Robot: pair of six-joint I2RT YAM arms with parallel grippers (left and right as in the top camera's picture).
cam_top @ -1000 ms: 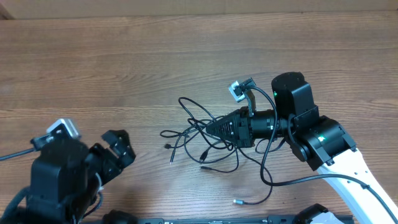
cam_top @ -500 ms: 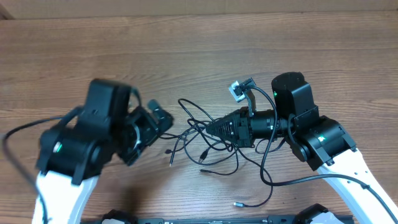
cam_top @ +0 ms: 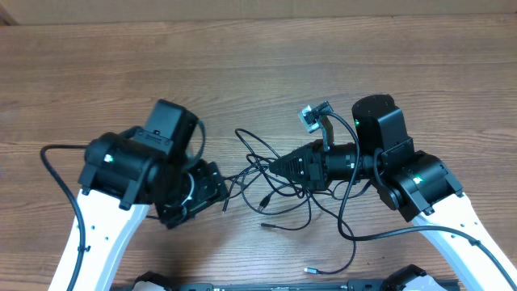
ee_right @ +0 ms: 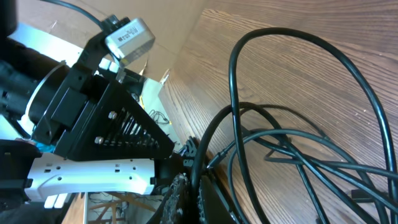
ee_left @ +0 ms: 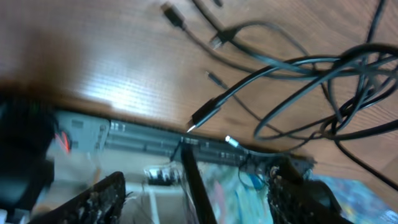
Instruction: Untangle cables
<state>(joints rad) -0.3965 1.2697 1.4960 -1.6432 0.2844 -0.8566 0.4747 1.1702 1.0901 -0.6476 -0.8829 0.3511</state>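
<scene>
As other loops cross its cable piece, my right gripper will next pull the piece outward, to the right in the overhead view, until it slips out of the closed fingers.
The cables [cam_top: 262, 174] lie as a loose black tangle in the middle of the wooden table. My right gripper [cam_top: 273, 167] reaches into the tangle from the right and is shut on one cable strand [ee_right: 198, 165], which runs up from between its fingers. Further loops of the cables [ee_right: 298, 124] spread out beyond it. My left gripper [cam_top: 216, 187] sits at the tangle's left edge, jaws open. In the left wrist view its fingers [ee_left: 102, 199] stand far apart, and no cable [ee_left: 193, 180] hangs between them. Plugs and loops [ee_left: 298, 68] lie above.
A loose silver-tipped cable end [cam_top: 311, 268] lies near the table's front edge. The right arm's own thick black cable [cam_top: 347, 230] loops beside the tangle. A white power strip [ee_right: 93, 174] sits beyond the table edge, below the left arm [ee_right: 93, 118].
My left arm swung up from the lower left corner to the tangle's left side, and its jaws narrowed a little. The right gripper stayed still, shut on its strand.
</scene>
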